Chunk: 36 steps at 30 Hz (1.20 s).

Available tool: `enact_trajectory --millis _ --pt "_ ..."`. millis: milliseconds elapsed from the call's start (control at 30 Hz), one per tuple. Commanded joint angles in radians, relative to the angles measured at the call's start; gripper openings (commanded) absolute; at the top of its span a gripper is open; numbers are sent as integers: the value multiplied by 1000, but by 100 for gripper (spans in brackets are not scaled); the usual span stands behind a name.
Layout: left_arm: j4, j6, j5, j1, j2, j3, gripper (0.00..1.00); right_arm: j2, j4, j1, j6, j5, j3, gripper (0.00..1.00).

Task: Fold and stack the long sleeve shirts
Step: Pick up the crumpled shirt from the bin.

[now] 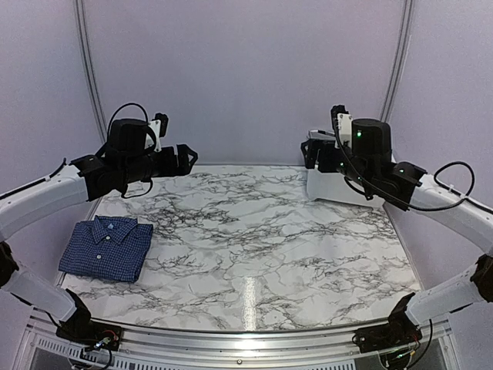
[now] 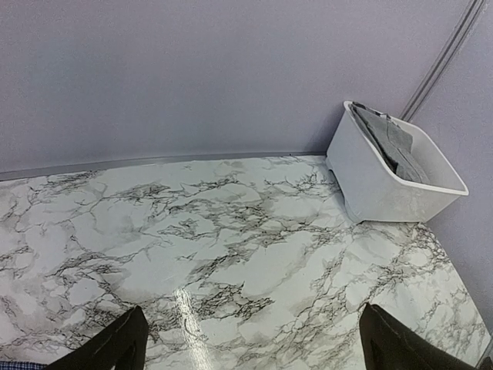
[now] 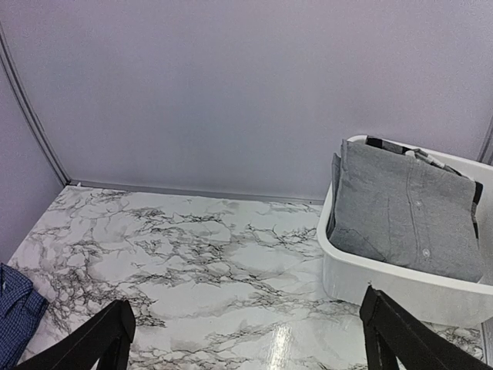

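My right gripper moves away from my base next, then down into the white bin to the grey shirt's front (image 3: 404,210), beside its buttons.
A dark blue checked long sleeve shirt (image 1: 106,248) lies folded, collar up, at the table's left side; its edge also shows in the right wrist view (image 3: 15,308). A plain grey long sleeve shirt (image 3: 404,208) lies folded, propped at a slant in a white bin (image 3: 385,281) at the back right, and also shows in the left wrist view (image 2: 393,146). My left gripper (image 2: 254,339) hangs open high above the back left of the table, holding nothing. High beside the bin, my right gripper (image 3: 246,331) is open and holds nothing.
The white bin (image 1: 339,189) stands against the back right corner, partly behind my right arm. Under both arms spreads the marble-patterned tabletop (image 1: 254,231), with plain walls close behind and at both sides. A metal rail runs along the near edge.
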Motion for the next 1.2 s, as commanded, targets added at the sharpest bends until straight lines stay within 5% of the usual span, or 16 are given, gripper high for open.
enact_trajectory --millis 0,200,633,1167 --pt "11 10 22 11 6 -3 99 28 -3 -10 -7 -5 25 98" --pt "10 12 37 20 4 -5 99 141 1 -41 -36 42 105 99" --pt "-9 0 93 31 -3 -17 99 487 128 -361 -52 -96 372 93" --pt "-16 -11 114 33 2 -28 99 897 11 -557 36 -310 695 81"
